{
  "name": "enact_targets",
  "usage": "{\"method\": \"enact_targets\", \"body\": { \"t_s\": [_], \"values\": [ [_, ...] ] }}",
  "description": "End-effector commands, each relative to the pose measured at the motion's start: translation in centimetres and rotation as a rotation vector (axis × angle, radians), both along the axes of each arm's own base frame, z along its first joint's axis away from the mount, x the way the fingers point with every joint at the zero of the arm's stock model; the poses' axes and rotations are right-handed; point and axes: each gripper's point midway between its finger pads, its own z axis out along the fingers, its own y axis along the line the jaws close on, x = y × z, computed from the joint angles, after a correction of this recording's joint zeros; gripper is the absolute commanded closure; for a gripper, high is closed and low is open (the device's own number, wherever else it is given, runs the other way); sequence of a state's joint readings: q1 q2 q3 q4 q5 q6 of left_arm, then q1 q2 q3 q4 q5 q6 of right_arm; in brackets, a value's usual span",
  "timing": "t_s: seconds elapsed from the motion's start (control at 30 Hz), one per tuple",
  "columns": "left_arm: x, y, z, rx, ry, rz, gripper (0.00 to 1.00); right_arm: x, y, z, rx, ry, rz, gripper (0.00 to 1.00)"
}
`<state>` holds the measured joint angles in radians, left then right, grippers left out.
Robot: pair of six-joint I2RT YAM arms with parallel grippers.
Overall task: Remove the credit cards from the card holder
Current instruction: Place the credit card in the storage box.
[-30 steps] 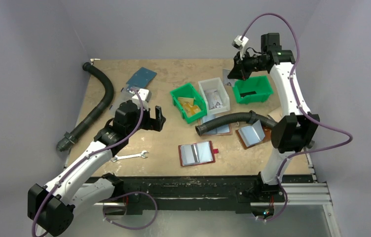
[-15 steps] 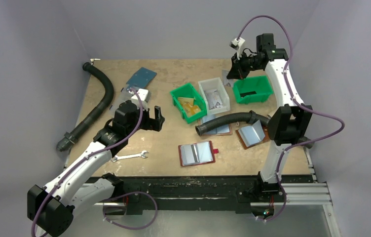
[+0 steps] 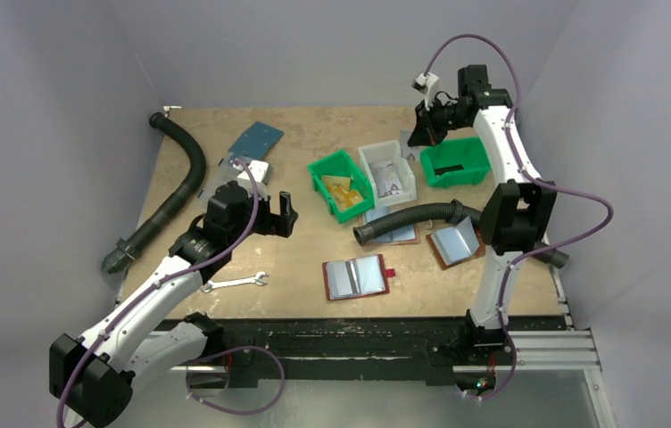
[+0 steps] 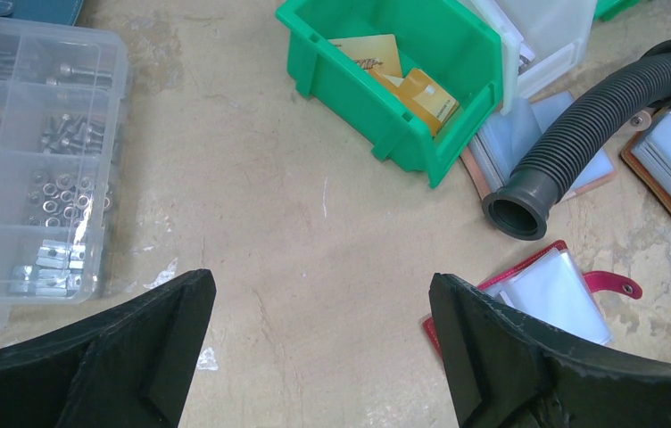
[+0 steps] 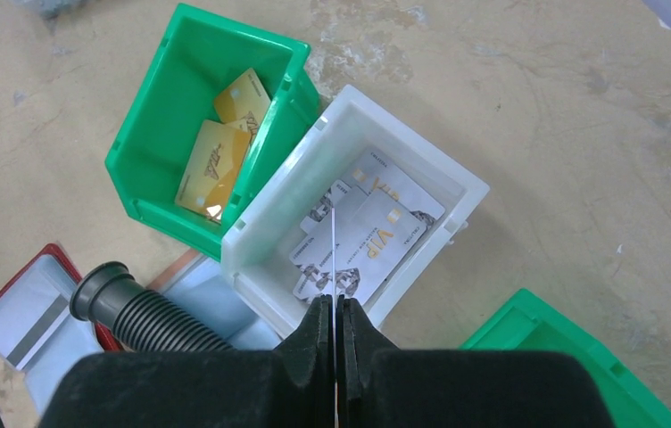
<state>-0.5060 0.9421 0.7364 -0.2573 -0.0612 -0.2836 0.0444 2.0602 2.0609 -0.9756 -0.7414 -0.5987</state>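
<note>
My right gripper comes down next over the cards inside the white bin (image 3: 387, 172) and releases the thin credit card, since white VIP cards already lie in it.
The dark red card holder (image 3: 356, 276) lies open near the table's front, pale shiny pockets up and red tab on its right; it also shows in the left wrist view (image 4: 553, 283). In the right wrist view a pale card with a grey stripe (image 5: 33, 328) sits in a pocket. My right gripper (image 3: 419, 134) hangs high over the white bin (image 3: 387, 172), shut on a thin credit card (image 5: 334, 250) seen edge-on between its jaws (image 5: 335, 303). Left of the holder, my left gripper (image 3: 277, 214) hovers open over bare table (image 4: 323, 285), holding nothing.
White VIP cards (image 5: 376, 234) lie in the white bin. One green bin (image 3: 339, 183) holds yellow cards; another (image 3: 457, 160) stands at the back right. A black hose (image 3: 412, 217) crosses brown folders (image 3: 455, 242). A wrench (image 3: 236, 283) and a clear screw box (image 4: 28, 160) are on the left.
The right arm has come down and drawn slightly left and back over the bins, the card still pinched in it. The left arm has not moved.
</note>
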Motion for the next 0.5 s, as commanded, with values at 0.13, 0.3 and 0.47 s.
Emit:
{"method": "enact_targets", "body": {
  "t_s": [0.13,0.3,0.47],
  "values": [
    [0.3,0.4,0.8,0.011,-0.039,0.007,0.01,1.1,0.4,0.4,-0.002,-0.020,-0.018,1.00],
    [0.3,0.4,0.8,0.011,-0.039,0.007,0.01,0.5,2.3,-1.8,-0.017,0.032,0.021,1.00],
    [0.2,0.4,0.7,0.011,-0.037,0.007,0.01,0.3,5.3,-4.3,-0.062,0.064,0.062,0.95]
  ]
}}
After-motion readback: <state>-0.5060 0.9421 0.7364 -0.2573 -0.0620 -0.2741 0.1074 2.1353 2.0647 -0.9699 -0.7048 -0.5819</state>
